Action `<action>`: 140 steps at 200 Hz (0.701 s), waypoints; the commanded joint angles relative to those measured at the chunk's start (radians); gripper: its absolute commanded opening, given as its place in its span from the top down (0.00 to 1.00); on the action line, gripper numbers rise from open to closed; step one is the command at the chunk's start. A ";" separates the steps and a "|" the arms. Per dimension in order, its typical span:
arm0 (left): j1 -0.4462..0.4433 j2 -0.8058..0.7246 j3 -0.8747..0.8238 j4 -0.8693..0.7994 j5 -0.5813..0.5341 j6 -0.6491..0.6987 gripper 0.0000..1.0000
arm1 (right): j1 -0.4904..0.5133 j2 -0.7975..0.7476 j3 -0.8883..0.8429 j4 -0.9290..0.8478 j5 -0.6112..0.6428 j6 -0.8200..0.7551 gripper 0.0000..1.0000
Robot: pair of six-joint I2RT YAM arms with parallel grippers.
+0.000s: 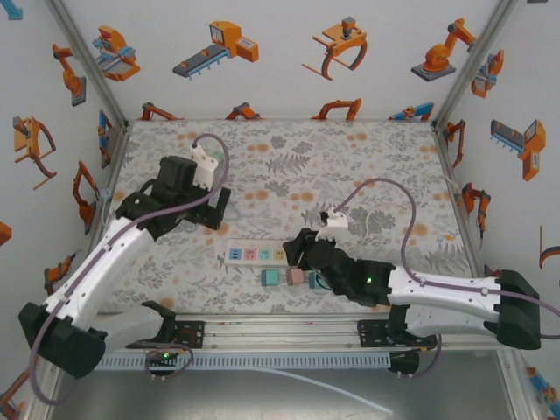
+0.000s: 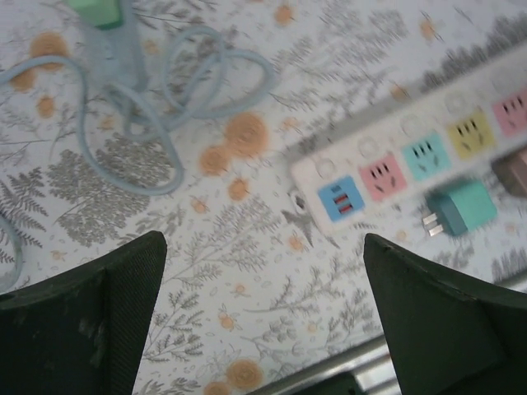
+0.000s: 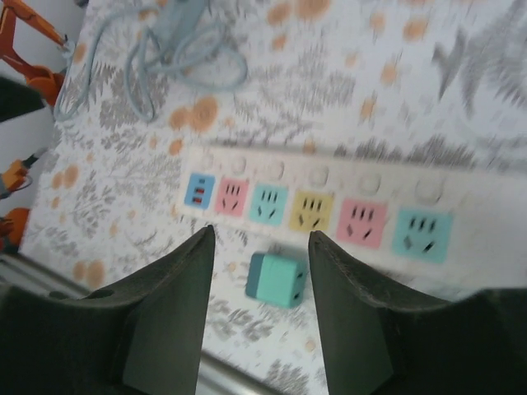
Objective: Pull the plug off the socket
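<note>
My left gripper will move outward and down next, onto the green plug [image 1: 215,155] [image 2: 96,11], which lies outward of it and below, since its open fingers span only bare cloth.
A white power strip [image 1: 254,254] with coloured sockets lies near the table's front. A teal cube plug [image 3: 278,280] lies on its side on the cloth just in front of the strip [image 3: 321,206], out of any socket, its prongs bare [image 2: 461,210]. My right gripper [image 3: 261,234] hovers over it, open, with a gap on both sides of the plug. In the top view this gripper [image 1: 296,249] sits at the strip's right end. My left gripper [image 2: 263,240] is open wide and holds nothing, back left of the strip [image 1: 219,208].
A pinkish-brown plug [image 1: 296,276] sits right beside the teal one [image 1: 271,278]. The pale blue cable of a separate block lies coiled on the cloth [image 2: 165,99] to the back left. A metal rail [image 1: 280,332] runs along the table's near edge.
</note>
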 commanded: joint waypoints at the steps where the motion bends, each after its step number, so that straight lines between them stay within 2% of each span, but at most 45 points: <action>1: 0.063 0.113 0.076 0.107 -0.042 -0.038 0.03 | 0.006 -0.018 0.065 0.075 0.152 -0.447 0.47; 8: 0.087 0.161 0.108 0.121 -0.038 -0.035 0.03 | 0.005 -0.012 0.076 0.108 0.147 -0.543 0.43; 13: 0.103 0.196 0.126 0.131 -0.031 -0.032 0.03 | 0.005 -0.007 0.082 0.134 0.141 -0.607 0.34; 20: 0.129 0.246 0.157 0.142 -0.020 -0.028 0.03 | 0.004 0.001 0.091 0.160 0.127 -0.675 0.26; 42: 0.190 0.397 0.248 0.167 0.000 -0.005 0.00 | -0.017 0.031 0.120 0.188 0.066 -0.779 0.15; 82: 0.240 0.598 0.323 0.242 0.030 0.089 0.05 | -0.070 0.055 0.138 0.153 -0.071 -0.740 0.09; 140: 0.280 0.776 0.375 0.193 0.111 0.166 0.19 | -0.081 -0.012 0.104 0.115 -0.094 -0.725 0.09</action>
